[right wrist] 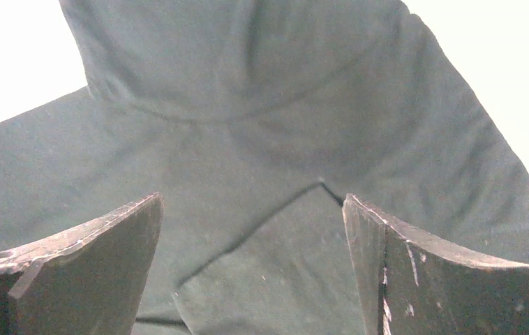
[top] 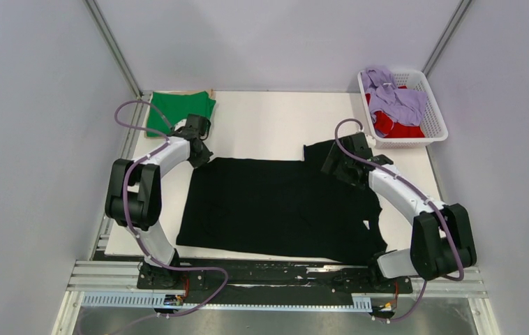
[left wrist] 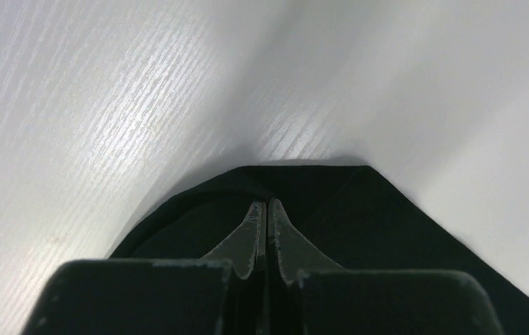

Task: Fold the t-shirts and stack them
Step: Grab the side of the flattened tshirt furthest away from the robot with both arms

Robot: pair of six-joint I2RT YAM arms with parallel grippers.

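The robot's right gripper will next move outward and down onto the far end of the sleeve, because that sleeve sticks out past the shirt's long far edge.
A black t-shirt lies spread flat on the white table. My left gripper is at its far left corner. In the left wrist view the jaws are closed together on the corner of the black fabric. My right gripper is over the shirt's far right part, by a sleeve. In the right wrist view it is open, with dark fabric and a folded edge between the fingers. A folded green t-shirt lies at the far left corner.
A white lattice basket at the far right holds a lavender t-shirt and a red t-shirt. Grey walls enclose the table on three sides. The arm bases sit on a rail at the near edge.
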